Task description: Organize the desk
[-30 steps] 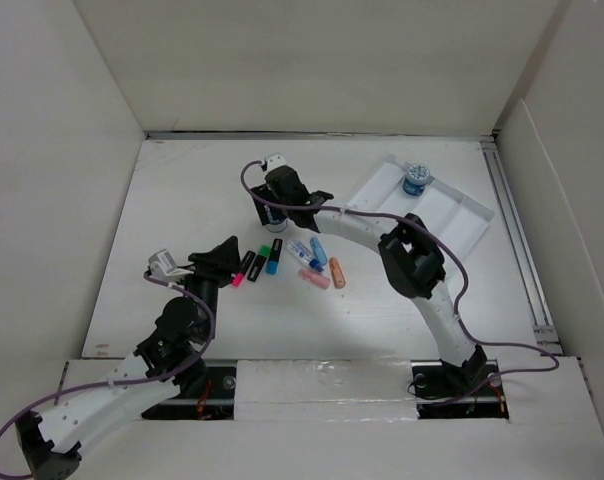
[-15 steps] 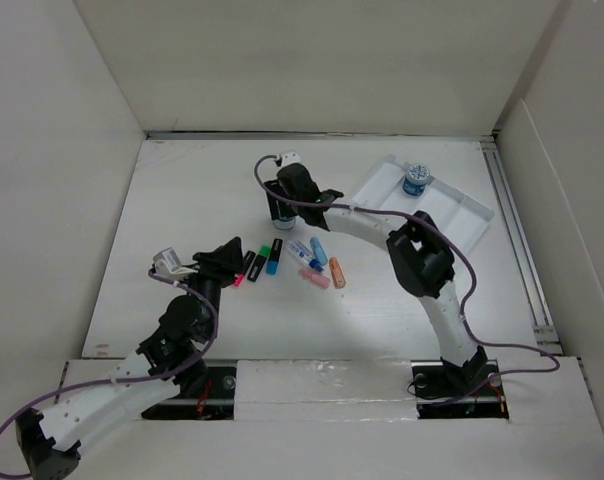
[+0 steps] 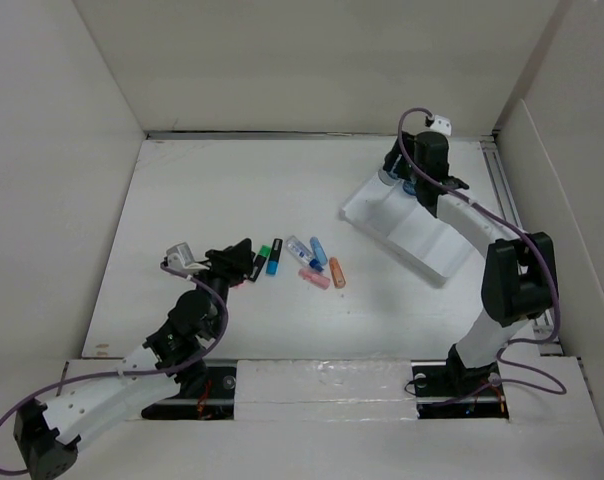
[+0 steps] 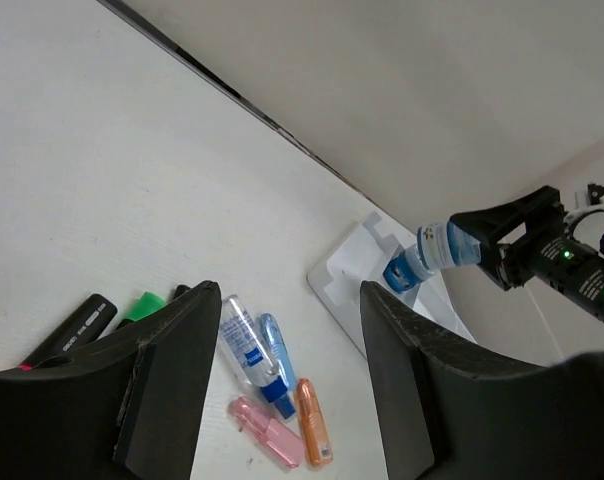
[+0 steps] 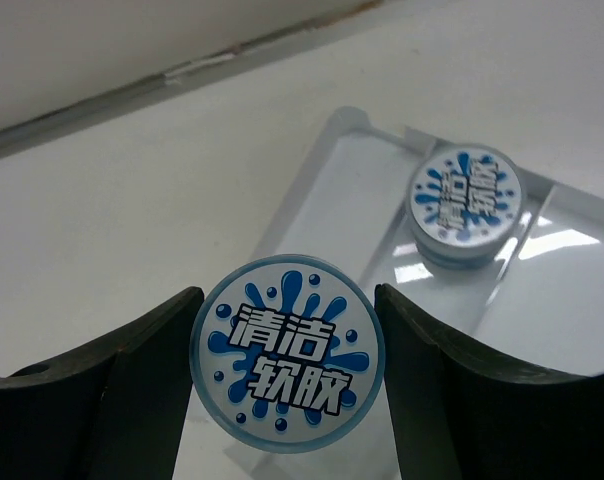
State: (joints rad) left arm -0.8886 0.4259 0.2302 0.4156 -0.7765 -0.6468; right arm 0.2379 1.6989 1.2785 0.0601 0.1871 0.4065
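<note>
My right gripper will go down to the matching jar's near side in that jar's section of the tray, where the bottom is clear, and release its jar.
On the white desk [image 3: 182, 200] a cluster of markers and tubes lies at the centre: a black marker [image 3: 250, 268], a green one [image 3: 267, 250], a clear tube [image 4: 244, 340], a pink tube [image 4: 267, 432] and an orange one [image 4: 312, 420]. My left gripper [image 3: 244, 255] hovers open over their left end, holding nothing [image 4: 290, 295]. My right gripper [image 3: 422, 170] is shut on a round blue-labelled jar [image 5: 287, 365], held above the white tray [image 5: 342, 180]. A second, matching jar [image 5: 465, 200] sits in that tray.
The compartmented tray [image 3: 422, 235] lies at the back right, close to the right panel and its metal rail [image 3: 517, 230]. Tall white walls close in the left, back and right sides. A blue tube [image 3: 319, 250] lies among the cluster.
The right arm has swung from the middle of the desk to the back right, carrying the jar over the tray. The left gripper has crept a little to the right.
</note>
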